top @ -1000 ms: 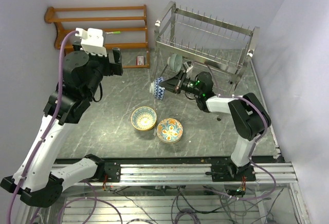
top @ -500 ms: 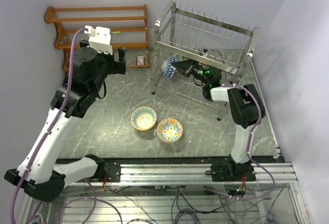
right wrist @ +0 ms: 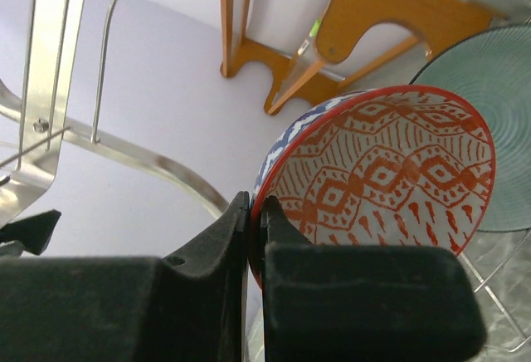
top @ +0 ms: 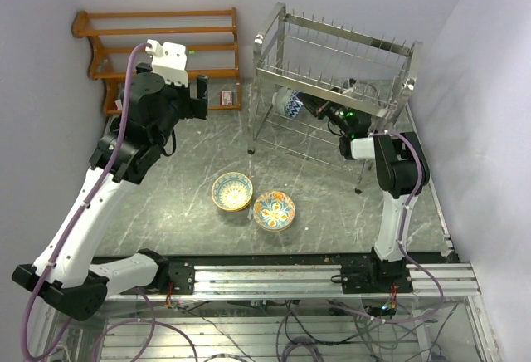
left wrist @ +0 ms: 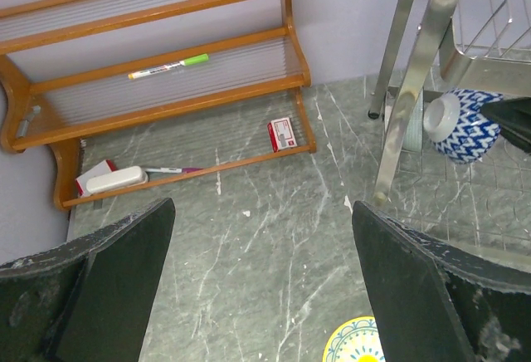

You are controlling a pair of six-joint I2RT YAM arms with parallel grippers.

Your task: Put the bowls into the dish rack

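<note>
The zigzag bowl (top: 288, 102) hangs above the wires of the dish rack's lower level, so my right gripper will bring it down onto them beside the greenish bowl and let it go.
My right gripper (top: 309, 106) is shut on the rim of a blue-and-white zigzag bowl (top: 288, 102) with an orange-patterned inside (right wrist: 390, 171). It holds the bowl on its side within the lower tier of the silver wire dish rack (top: 332, 67). A greenish ribbed bowl (right wrist: 489, 121) stands in the rack just beyond it. The held bowl also shows in the left wrist view (left wrist: 460, 123). Two more bowls sit on the table: a yellow-teal one (top: 231, 191) and a blue-orange floral one (top: 274, 210). My left gripper (left wrist: 265, 295) is open and empty, high above the table near the wooden shelf.
A brown wooden slatted shelf (top: 158, 42) stands at the back left with a pen (left wrist: 168, 66), a small red box (left wrist: 281, 134) and a white item (left wrist: 114, 180) on it. Walls close in on both sides.
My right gripper has carried the zigzag bowl from above the table, back and right, into the rack's lower tier. My left arm has lowered and shifted slightly toward the back.
</note>
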